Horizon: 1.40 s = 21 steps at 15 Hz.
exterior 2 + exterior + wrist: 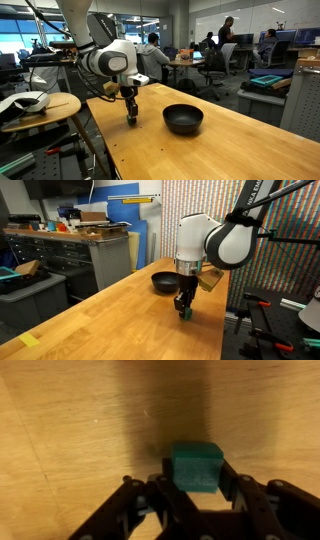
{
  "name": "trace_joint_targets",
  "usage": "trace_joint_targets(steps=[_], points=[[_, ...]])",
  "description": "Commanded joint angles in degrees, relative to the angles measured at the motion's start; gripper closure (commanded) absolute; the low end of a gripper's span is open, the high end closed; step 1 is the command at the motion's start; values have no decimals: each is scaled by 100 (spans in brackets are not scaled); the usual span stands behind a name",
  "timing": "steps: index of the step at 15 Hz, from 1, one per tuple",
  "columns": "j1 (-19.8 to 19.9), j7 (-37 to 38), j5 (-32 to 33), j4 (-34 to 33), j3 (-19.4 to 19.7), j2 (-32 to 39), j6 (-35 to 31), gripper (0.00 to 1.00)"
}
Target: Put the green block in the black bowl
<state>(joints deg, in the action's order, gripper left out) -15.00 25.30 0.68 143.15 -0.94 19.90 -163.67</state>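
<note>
My gripper lifts next, moves outward over the open middle of the black bowl (163,281), lowers and releases, since the bowl's rim stands higher than the green block.
In the wrist view the green block (196,466) sits between my gripper's (196,478) two black fingers, which press on both of its sides. In both exterior views the gripper (183,308) (131,119) points straight down, at or just above the wooden table. A bit of green shows at its tips (183,314). The glossy black bowl (163,281) (183,119) stands empty on the table, a short way from the gripper and apart from it.
The long wooden table (110,315) (220,150) has edges close to the gripper in an exterior view (100,125). A yellow tape mark (29,340) lies near one corner. A round side table (40,105) with objects stands beside the robot base.
</note>
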Motion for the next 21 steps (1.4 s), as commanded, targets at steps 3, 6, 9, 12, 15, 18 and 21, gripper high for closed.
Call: trace_joint_targets(steps=[3,6,9,12,15,18,21], points=[[-71,9,54,-111,205,-311,182,78],[16,-128,69,-223,193,-457,384,78],[123,-254,92,-410,159,-591,745,78],[295,-461,9,-655,76,-701,1108,78],[429,-596,36,-947,84,-754,1388,78],[570,-671,69,-1242,122,-690,1496,78],[741,-763,78,-1493,177,-528,1429,78]])
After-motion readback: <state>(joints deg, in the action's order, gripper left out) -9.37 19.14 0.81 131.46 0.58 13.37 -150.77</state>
